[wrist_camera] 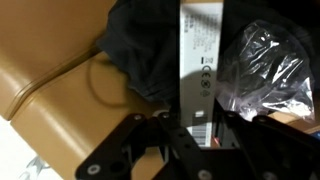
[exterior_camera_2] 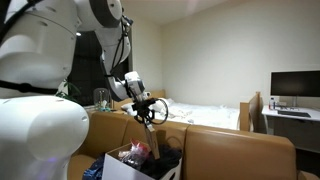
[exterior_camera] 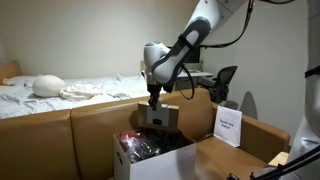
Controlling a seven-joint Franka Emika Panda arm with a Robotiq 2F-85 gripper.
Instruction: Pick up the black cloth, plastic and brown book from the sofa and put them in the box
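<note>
The robot's gripper should lower into the open white box [exterior_camera: 125,165] and let go of the brown cardboard package onto the black cloth, because that cloth lies below the gripper.
My gripper [exterior_camera: 153,103] [exterior_camera_2: 150,118] [wrist_camera: 197,125] is shut on the brown cardboard package [exterior_camera: 160,117] [exterior_camera_2: 152,138]. The package hangs straight down over the open white box [exterior_camera: 125,165] [exterior_camera_2: 118,170] on the tan sofa [exterior_camera: 60,135] [exterior_camera_2: 230,150] [wrist_camera: 50,70]. In the wrist view the package [wrist_camera: 200,50] shows as a pale strip with a barcode label running out from between the jaws. Below it lie the black cloth [exterior_camera: 172,146] [wrist_camera: 145,45] and the glossy plastic [exterior_camera: 135,145] [exterior_camera_2: 135,152] [wrist_camera: 265,60], both inside the box.
An upright white printed card [exterior_camera: 228,125] stands on the sofa beside the box. Behind the sofa is a white-sheeted bed [exterior_camera: 70,92] [exterior_camera_2: 205,115]. A desk with a monitor [exterior_camera_2: 295,85] stands by the far wall, with an office chair [exterior_camera: 222,82].
</note>
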